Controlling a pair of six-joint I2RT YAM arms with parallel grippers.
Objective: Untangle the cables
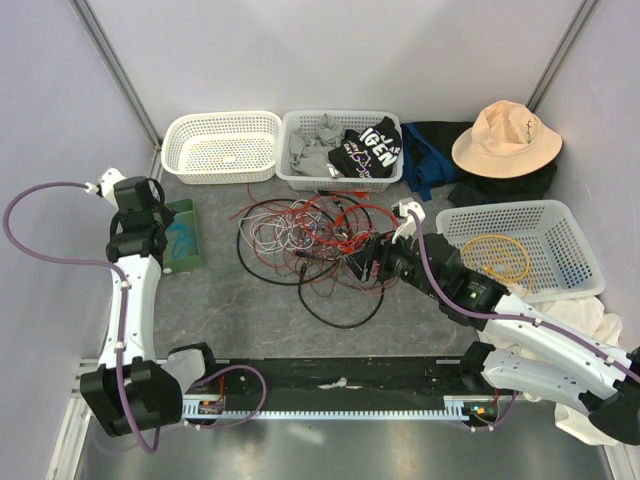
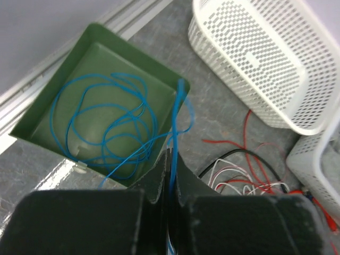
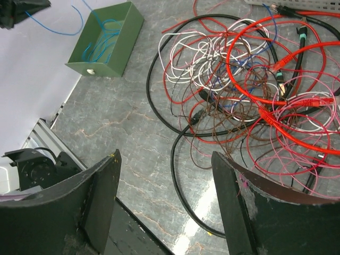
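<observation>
I will reach outward and down with my right gripper to the thick red loop, onto its curve lying atop the white cable, because the loop is outward and below the gripper.
A loose tangle of cables, red, white, black, brown and pink, lies on the grey table in front of the middle basket; it fills the upper right of the right wrist view. A blue cable lies coiled in a green tray, and one end runs up over the tray's rim. My left gripper is shut on that blue strand, above the tray's near corner. My right gripper is open and empty, well above the table by the tangle's near right edge. A yellow cable lies coiled in the right basket.
An empty white basket stands at the back left, a basket with clothes beside it, and a third white basket at the right. A tan hat lies on dark cloth at the back right. Walls close off both sides.
</observation>
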